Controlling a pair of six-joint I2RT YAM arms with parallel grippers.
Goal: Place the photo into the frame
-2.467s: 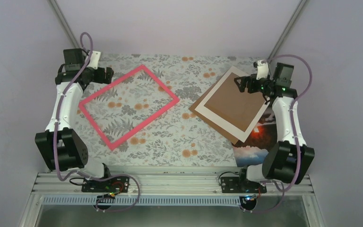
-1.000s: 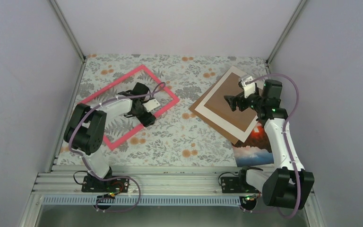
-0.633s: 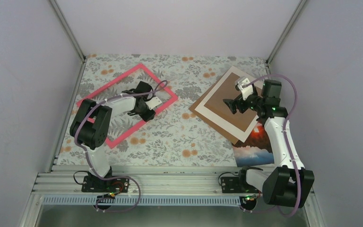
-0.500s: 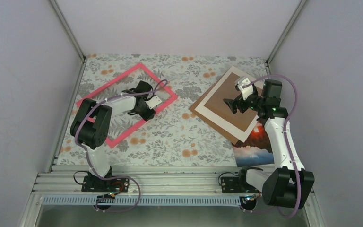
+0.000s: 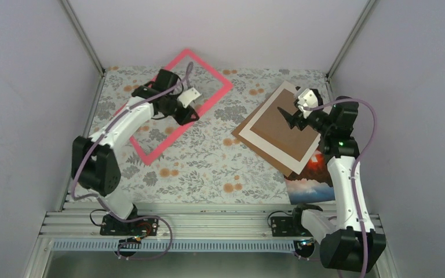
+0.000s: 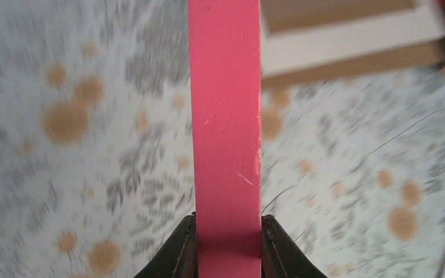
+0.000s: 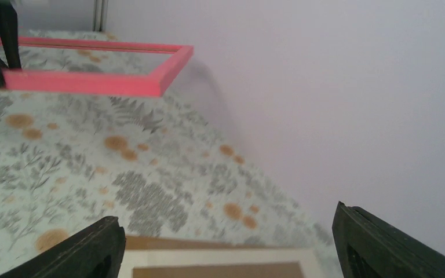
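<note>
My right gripper stands open and empty, so next my left gripper needs to rise above the flowered table beside the mat, turning the frame on edge, and release the frame's bar.
The pink frame (image 5: 208, 68) is tilted, its right side raised off the flowered table towards the back wall. My left gripper (image 5: 189, 117) is shut on the frame's near right rail; in the left wrist view the pink rail (image 6: 225, 116) runs straight up from between the jaws of this gripper (image 6: 225, 243). The photo (image 5: 317, 169) lies at the right, mostly covered by a white mat (image 5: 265, 145) and a brown backing board (image 5: 284, 130); only its red glow and clouds show. My right gripper (image 5: 292, 120) hovers open over the mat, its jaws (image 7: 226, 231) empty.
Mat (image 7: 220, 258) and board edge (image 7: 208, 242) lie just below the right fingers. The raised frame (image 7: 92, 82) shows across the table in the right wrist view. Grey walls close in at the back and sides. The arm bases stand on the metal rail (image 5: 208, 223) in front.
My left gripper has shut on the frame's rail and lifted it up and back, tilting the frame. My right gripper has risen slightly and drawn back over the mat, still open.
</note>
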